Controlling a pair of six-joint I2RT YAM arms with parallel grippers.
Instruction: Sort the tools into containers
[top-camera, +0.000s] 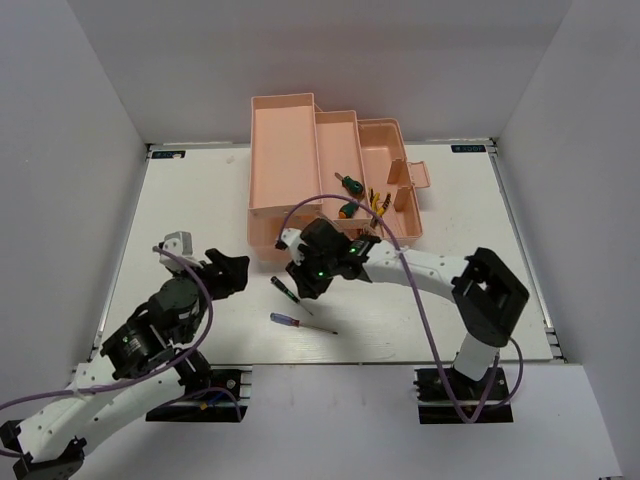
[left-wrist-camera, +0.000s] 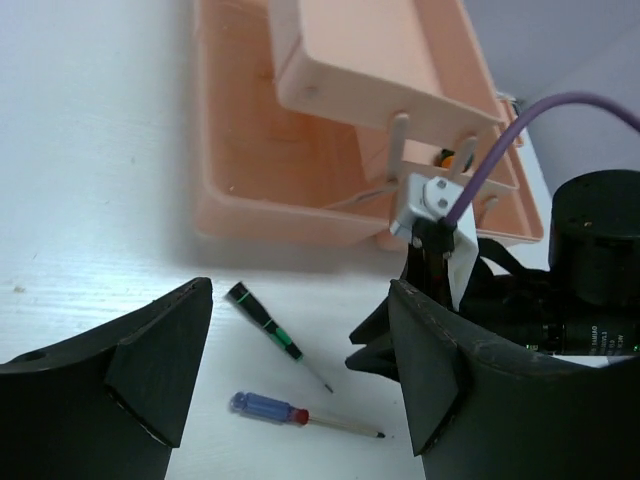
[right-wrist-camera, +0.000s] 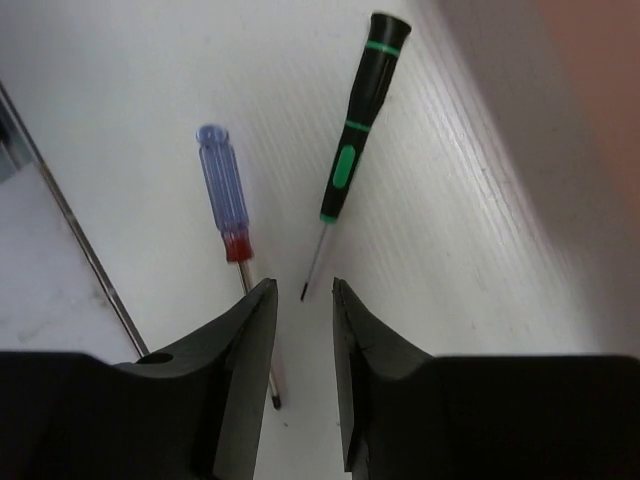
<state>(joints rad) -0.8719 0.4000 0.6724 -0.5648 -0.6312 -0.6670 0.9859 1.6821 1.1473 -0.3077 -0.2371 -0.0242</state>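
Note:
The fingers of my right gripper are still short of the screwdriver's handle. I should lower the gripper next onto the black-green screwdriver's green-patched handle end (top-camera: 293, 297) (right-wrist-camera: 345, 166) and turn it a little to match the slant.
The black-green thin screwdriver (top-camera: 284, 290) and the blue-red thin screwdriver (top-camera: 288, 320) lie on the white table in front of the pink toolbox (top-camera: 285, 150). Both show in the left wrist view (left-wrist-camera: 265, 320) (left-wrist-camera: 268, 408) and in the right wrist view (right-wrist-camera: 355, 130) (right-wrist-camera: 225, 195). Two green-handled screwdrivers (top-camera: 348, 183) (top-camera: 347, 210) and yellow-black pliers (top-camera: 378, 203) lie in the toolbox's trays. My right gripper (top-camera: 303, 283) (right-wrist-camera: 304, 292) hovers just over the black-green screwdriver's tip, jaws a narrow gap apart and empty. My left gripper (top-camera: 230, 270) (left-wrist-camera: 300, 295) is wide open and empty, left of both screwdrivers.
The toolbox's fold-out trays (left-wrist-camera: 380, 70) stand tiered at the back. A purple cable (top-camera: 400, 250) loops over the right arm. The table's front edge (top-camera: 330, 362) runs just below the blue-red screwdriver.

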